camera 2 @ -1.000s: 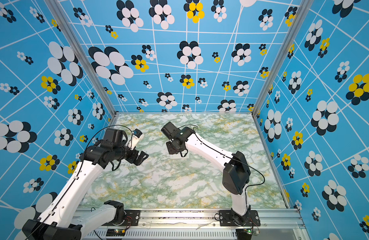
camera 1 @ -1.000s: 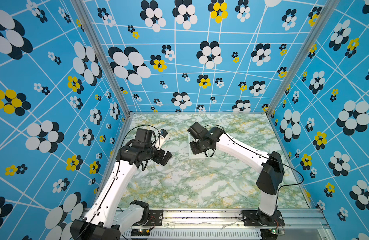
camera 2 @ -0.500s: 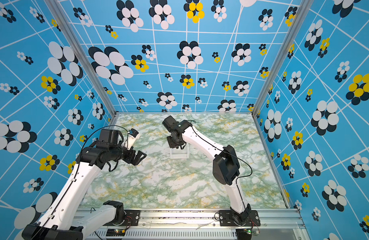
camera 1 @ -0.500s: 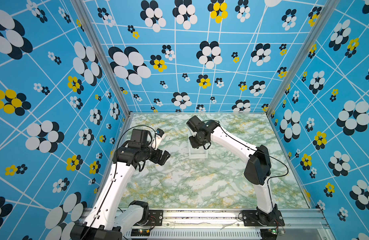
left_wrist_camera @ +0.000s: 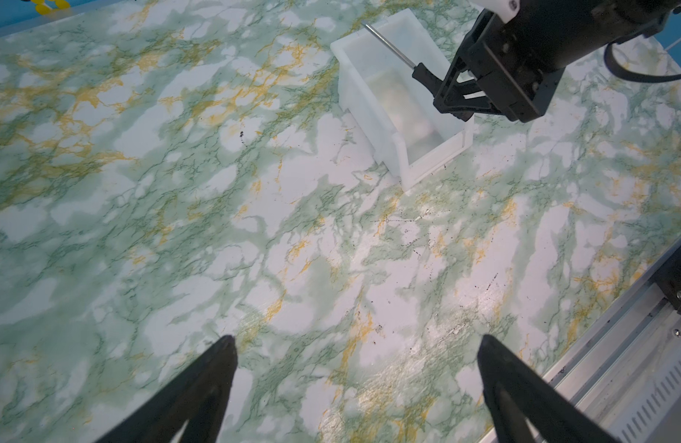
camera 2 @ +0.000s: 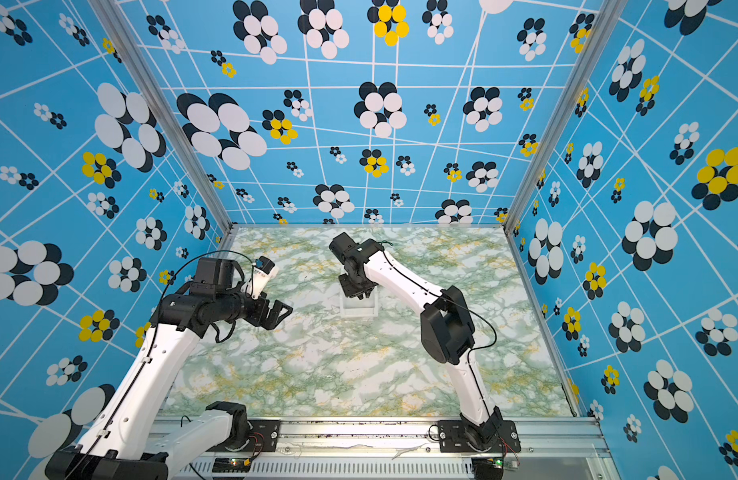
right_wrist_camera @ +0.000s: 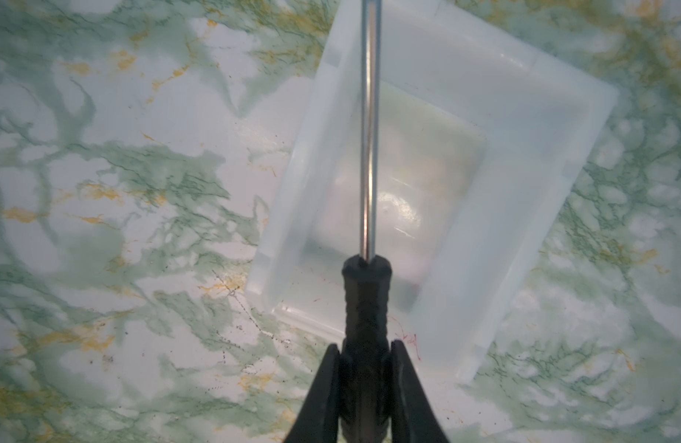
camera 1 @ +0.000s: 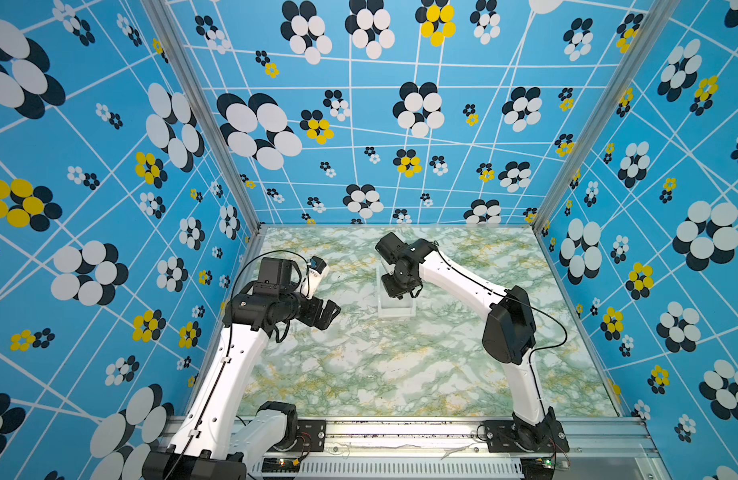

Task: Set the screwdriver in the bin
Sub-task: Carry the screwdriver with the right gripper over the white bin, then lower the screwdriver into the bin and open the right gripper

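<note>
The robot's right gripper will next lower the screwdriver's black handle between the bin's sides and release it, since the bin's bottom is below and the screwdriver's metal stem is already over it.
My right gripper (right_wrist_camera: 365, 347) is shut on the black handle of the screwdriver (right_wrist_camera: 366, 303). The thin metal shaft points out from the jaws over the bin (right_wrist_camera: 523, 153), a translucent white tray on the marble table. In the left wrist view the screwdriver (left_wrist_camera: 392, 48) hangs over the bin (left_wrist_camera: 373, 111), its tip near the bin's far wall. In both top views the right gripper (camera 1: 400, 286) (camera 2: 357, 286) covers the far half of the bin (camera 1: 394, 311) (camera 2: 357, 311). My left gripper (left_wrist_camera: 356, 341) (camera 1: 330, 311) is open and empty, to the left of the bin.
The green and yellow marble tabletop (camera 1: 400, 365) is boxed in by blue flowered walls on three sides. A metal rail (camera 1: 400, 428) with both arm bases runs along the front edge. The right arm's black elbow (camera 1: 508, 324) stands high, right of the bin.
The right arm's elbow has drawn inward and risen, and its wrist has tipped down over the bin with the screwdriver still gripped. The left arm has barely moved.
</note>
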Controlling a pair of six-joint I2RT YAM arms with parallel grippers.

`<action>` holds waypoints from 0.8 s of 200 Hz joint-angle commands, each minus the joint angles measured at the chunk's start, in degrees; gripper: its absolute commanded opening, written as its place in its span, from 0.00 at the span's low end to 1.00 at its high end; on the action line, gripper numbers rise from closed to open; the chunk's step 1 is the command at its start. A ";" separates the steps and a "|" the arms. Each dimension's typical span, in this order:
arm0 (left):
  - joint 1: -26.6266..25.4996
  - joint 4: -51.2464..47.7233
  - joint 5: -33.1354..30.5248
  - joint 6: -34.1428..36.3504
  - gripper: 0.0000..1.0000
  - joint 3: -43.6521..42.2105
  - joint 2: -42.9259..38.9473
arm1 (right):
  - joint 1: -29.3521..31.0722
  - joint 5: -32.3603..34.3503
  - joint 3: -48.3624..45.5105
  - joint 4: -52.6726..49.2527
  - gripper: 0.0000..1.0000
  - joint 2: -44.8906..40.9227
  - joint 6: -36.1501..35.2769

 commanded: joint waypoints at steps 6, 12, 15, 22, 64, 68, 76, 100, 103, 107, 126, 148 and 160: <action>1.06 -1.25 3.69 -1.08 0.99 0.49 0.21 | -0.27 1.42 1.40 -1.61 0.13 3.70 -1.20; 1.22 -1.18 4.00 -1.22 0.99 0.51 0.31 | -0.27 1.52 1.74 -1.81 0.13 4.22 -1.24; 1.23 -1.12 4.09 -1.27 0.99 0.57 0.37 | -0.29 1.56 1.85 -1.84 0.13 4.45 -1.29; 1.36 -1.09 4.19 -1.32 0.99 0.56 0.48 | -0.36 1.66 2.08 -1.95 0.13 4.97 -1.41; 1.34 -0.82 4.32 -1.49 0.99 0.48 0.70 | -1.04 1.36 2.95 -1.93 0.13 7.13 -1.52; 1.36 -0.78 4.36 -1.49 0.99 0.52 0.72 | -1.06 1.34 3.04 -1.95 0.13 7.28 -1.60; 1.34 -0.74 4.37 -1.58 0.99 0.33 0.60 | -1.17 1.48 3.13 -1.84 0.14 7.54 -1.75; 1.42 -0.38 4.37 -1.67 0.99 -0.16 0.40 | -1.41 1.39 3.73 -1.84 0.14 8.77 -1.75; 1.47 -0.32 4.35 -1.67 0.99 -0.18 0.40 | -1.41 1.40 3.74 -1.84 0.14 8.88 -1.72; 1.44 -0.38 4.37 -1.67 0.99 -0.24 0.31 | -1.55 1.32 3.74 -1.65 0.14 9.04 -1.69; 1.51 -0.23 4.23 -1.71 0.99 -0.49 0.09 | -1.59 1.23 3.92 -1.23 0.14 9.89 -1.63; 1.51 -0.21 4.28 -1.76 0.99 -0.72 -0.09 | -1.65 1.03 4.58 -1.32 0.14 11.02 -1.56; 1.51 -0.20 4.28 -1.76 0.99 -0.86 -0.13 | -1.67 1.00 4.77 -1.31 0.15 11.45 -1.50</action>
